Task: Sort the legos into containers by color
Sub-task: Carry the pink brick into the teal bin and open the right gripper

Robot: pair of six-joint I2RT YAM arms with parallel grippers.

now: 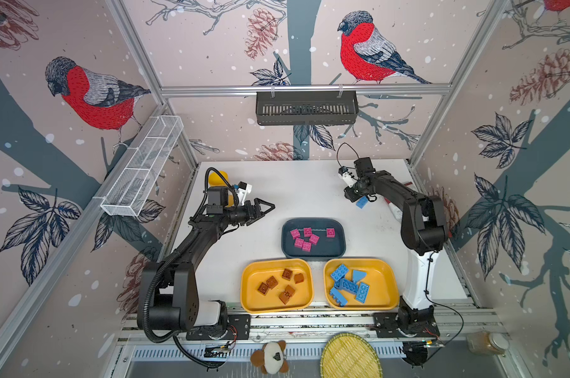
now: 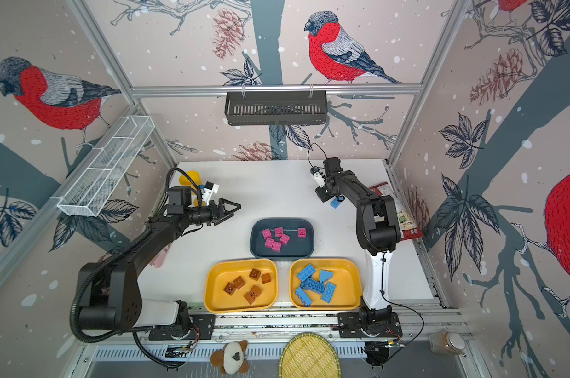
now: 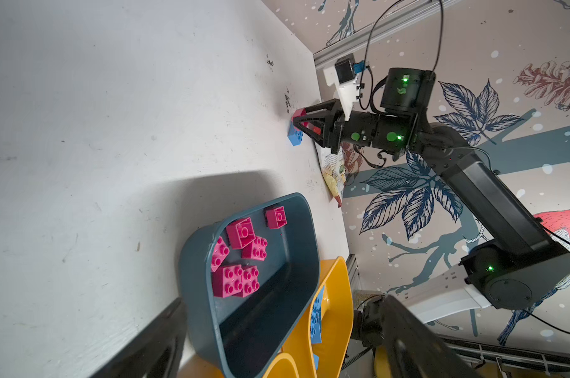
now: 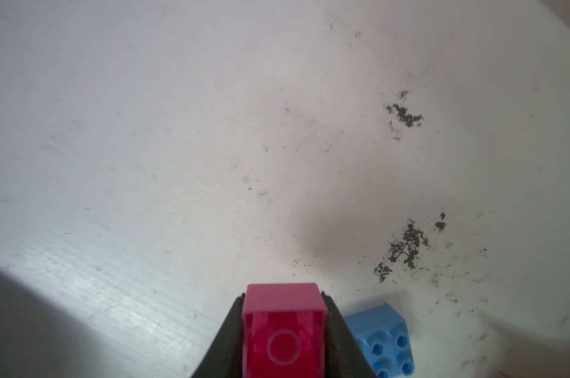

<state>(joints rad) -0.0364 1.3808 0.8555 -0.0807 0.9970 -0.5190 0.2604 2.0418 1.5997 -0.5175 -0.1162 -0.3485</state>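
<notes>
Next, my right gripper carries the pink lego up, back and then down into the near side of the dark teal tray to release it, since pink legos lie there.
My right gripper (image 4: 285,330) is shut on a pink lego (image 4: 283,314) just above the white table at the back right, next to a loose light blue lego (image 4: 385,340) (image 1: 361,202). The left wrist view shows that gripper (image 3: 298,122) from the side. The arm hides the pink lego in both top views. My left gripper (image 1: 267,209) hovers open and empty left of the dark teal tray (image 1: 285,242), which holds several pink legos (image 1: 304,239). One yellow tray (image 1: 247,288) holds brown legos (image 1: 282,284). The other yellow tray (image 1: 383,288) holds blue legos (image 1: 349,286).
A yellow object (image 1: 216,178) stands behind my left arm. A snack packet (image 2: 404,212) lies at the table's right edge. On the walls hang a black slotted basket (image 1: 306,108) and a white mesh basket (image 1: 142,167). A plush toy (image 1: 272,356) and woven dish (image 1: 350,356) lie in front.
</notes>
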